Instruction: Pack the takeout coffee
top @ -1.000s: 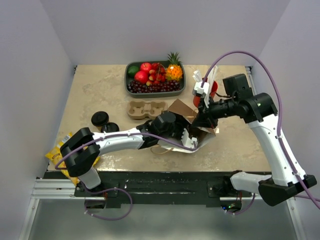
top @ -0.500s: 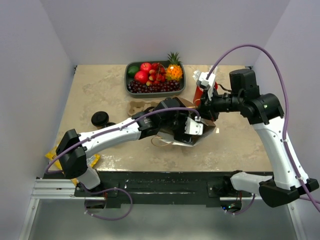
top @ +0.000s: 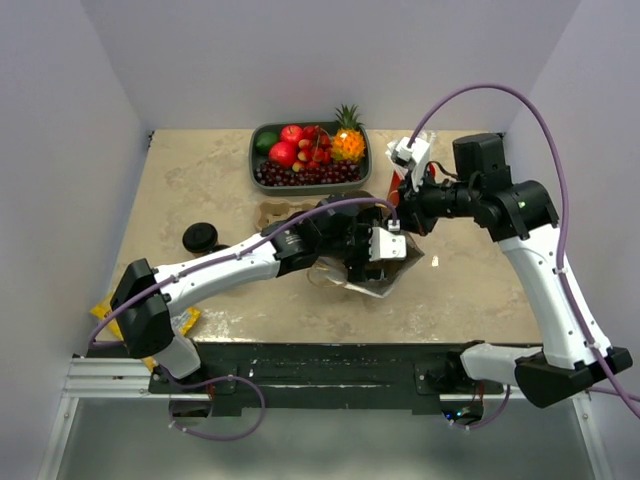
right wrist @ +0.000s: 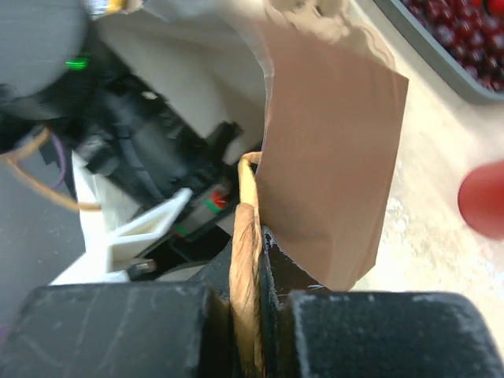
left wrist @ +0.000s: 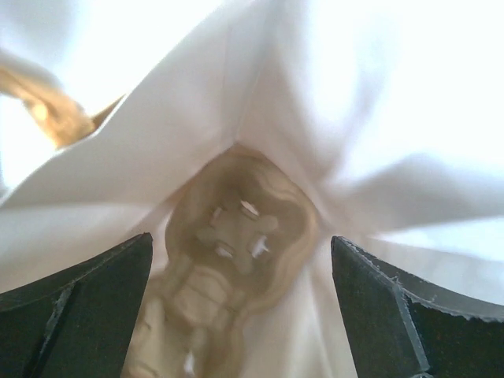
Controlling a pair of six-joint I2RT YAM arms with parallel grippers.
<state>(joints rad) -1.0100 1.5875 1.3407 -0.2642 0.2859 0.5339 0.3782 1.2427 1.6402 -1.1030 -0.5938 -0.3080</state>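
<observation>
A tan carrier is already inside the bag. I should next move my right gripper to its left in the top view, toward the bag's opening, and let go of the handle.
The takeout coffee (top: 200,237) shows from above as a round black lid at the table's left, away from both grippers. A brown paper bag (top: 398,272), white inside (left wrist: 331,102), lies mid-table. My left gripper (top: 384,248) (left wrist: 242,253) is inside its mouth, open, with nothing between the fingers. A tan cup carrier (left wrist: 236,228) sits at the bag's bottom. My right gripper (top: 404,205) (right wrist: 253,236) is shut on the bag's twisted paper handle (right wrist: 245,252), holding that side up.
A grey tray of fruit (top: 258,150) stands at the back. Another tan cup carrier (top: 277,211) lies on the table just behind my left arm. A red cup of white straws (top: 400,178) (right wrist: 484,198) stands behind the right gripper. A yellow snack packet (top: 108,312) lies at the front left corner.
My left arm began lifting its gripper up out of the bag's mouth, the jaws opening wider. The right gripper shifted slightly with the handle, and the bag's mouth moved with it.
</observation>
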